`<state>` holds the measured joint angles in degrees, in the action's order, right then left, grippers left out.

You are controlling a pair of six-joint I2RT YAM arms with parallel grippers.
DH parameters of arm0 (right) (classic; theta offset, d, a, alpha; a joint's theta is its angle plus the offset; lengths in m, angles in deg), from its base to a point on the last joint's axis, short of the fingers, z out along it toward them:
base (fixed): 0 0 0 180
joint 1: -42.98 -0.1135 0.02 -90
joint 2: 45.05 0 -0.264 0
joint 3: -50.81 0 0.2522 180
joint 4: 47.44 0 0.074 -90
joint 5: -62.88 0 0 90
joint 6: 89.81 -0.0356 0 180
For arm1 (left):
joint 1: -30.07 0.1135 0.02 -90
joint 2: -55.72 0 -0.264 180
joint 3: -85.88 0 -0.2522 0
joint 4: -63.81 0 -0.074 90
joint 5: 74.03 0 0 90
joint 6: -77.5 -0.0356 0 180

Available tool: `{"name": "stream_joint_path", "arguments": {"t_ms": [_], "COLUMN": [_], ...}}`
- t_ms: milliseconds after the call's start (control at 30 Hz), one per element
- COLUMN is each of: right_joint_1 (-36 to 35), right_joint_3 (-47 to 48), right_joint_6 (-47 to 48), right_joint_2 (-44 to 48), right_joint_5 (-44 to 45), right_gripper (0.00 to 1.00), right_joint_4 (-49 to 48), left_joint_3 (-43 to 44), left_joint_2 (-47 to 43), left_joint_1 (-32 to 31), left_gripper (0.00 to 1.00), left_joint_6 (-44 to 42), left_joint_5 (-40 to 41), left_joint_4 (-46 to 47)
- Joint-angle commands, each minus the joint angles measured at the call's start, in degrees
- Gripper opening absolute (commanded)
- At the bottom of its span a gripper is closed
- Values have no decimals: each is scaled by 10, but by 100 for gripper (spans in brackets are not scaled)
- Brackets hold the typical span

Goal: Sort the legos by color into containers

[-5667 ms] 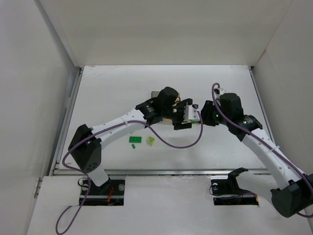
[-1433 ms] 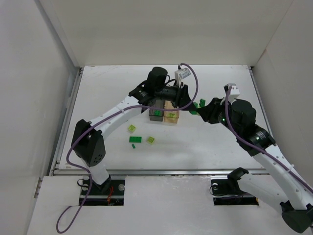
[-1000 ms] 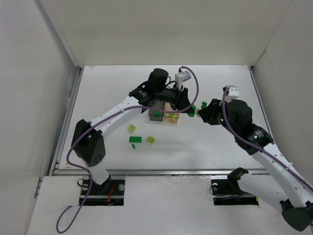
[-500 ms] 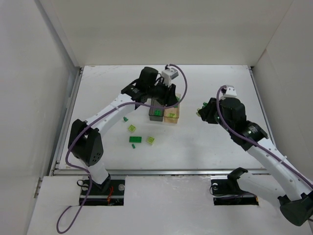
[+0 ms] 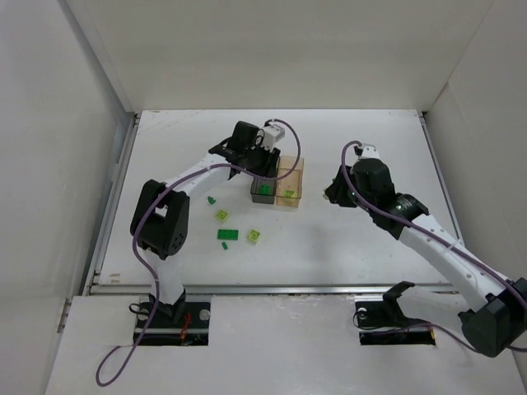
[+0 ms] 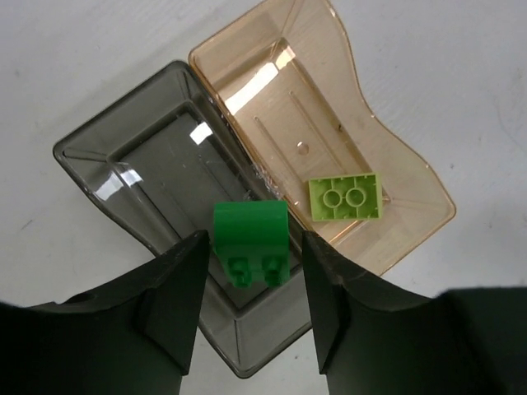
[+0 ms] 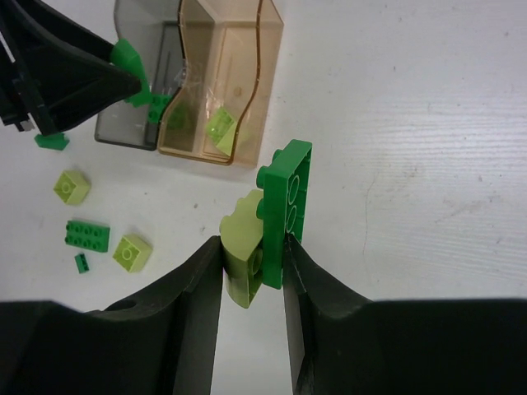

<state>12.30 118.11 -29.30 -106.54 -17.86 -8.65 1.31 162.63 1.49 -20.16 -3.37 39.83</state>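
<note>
The joined legos are lime and dark green, and these belong in different bins. My right gripper will next move back and down to the bare tabletop and let go of them there.
The joined containers stand mid-table: the smoky grey bin [image 5: 263, 189] on the left and the pale orange bin [image 5: 290, 183] on the right. My left gripper [image 6: 252, 251] is open over the grey bin [image 6: 156, 173]. A dark green lego [image 6: 251, 239] sits between its fingers and touches neither; I cannot tell whether it rests in the bin. A lime lego [image 6: 346, 197] lies in the orange bin [image 6: 280, 99]. My right gripper [image 7: 254, 247] is shut on a lime lego [image 7: 243, 247] joined to a dark green plate [image 7: 284, 202], right of the bins [image 5: 333, 193].
Loose legos lie on the table left of and in front of the bins: two small dark green ones [image 5: 212, 200], a lime one [image 5: 221, 216], a dark green one [image 5: 228, 235] and a lime one [image 5: 254, 237]. White walls enclose the table on three sides.
My left gripper has moved left from beside my right gripper to above the grey bin and has opened around the dark green lego. My right gripper has shifted slightly left, still holding its joined pair.
</note>
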Motion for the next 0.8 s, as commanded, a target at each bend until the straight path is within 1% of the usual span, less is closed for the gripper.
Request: {"name": "stream_joint_path", "arguments": {"t_ms": [0,33,100,133,200,333,433,567,600,633,733,767], "right_joint_1": [0,0,0,0,0,0,0,0,0,0,0,0], "right_joint_3": [17,17,2,-4,-9,-30,-35,-21,-21,-16,-16,-16], "right_joint_6": [-16,-22,-22,-29,-36,-57,-79,-96,-96,-96,-96,-96], "right_joint_2": [-24,-24,-29,-24,-16,-3,-20,-99,-137,-155,-208,-219], "right_joint_5": [14,14,-2,-2,-7,-7,20,27,27,27,16,3], "right_gripper": [0,0,0,0,0,0,0,0,0,0,0,1], "right_joint_4": [5,12,12,7,0,1,24,70,77,82,74,64], "left_joint_3": [-12,-12,-12,-12,-12,-12,-12,-12,-12,-12,-17,-17], "left_joint_2": [-5,2,2,2,-3,-35,-55,-81,-88,-88,-101,-106], "left_joint_1": [11,11,11,11,11,11,-2,-16,-16,-22,-33,-33], "left_gripper": [47,51,57,65,71,73,73,73,73,73,71,71], "left_joint_6": [-2,3,3,3,8,0,-16,-22,-22,-22,-22,-22], "left_joint_5": [6,13,13,13,8,-13,-13,-19,-19,-25,-26,-26], "left_joint_4": [22,22,22,22,22,22,22,6,6,6,-4,-4]}}
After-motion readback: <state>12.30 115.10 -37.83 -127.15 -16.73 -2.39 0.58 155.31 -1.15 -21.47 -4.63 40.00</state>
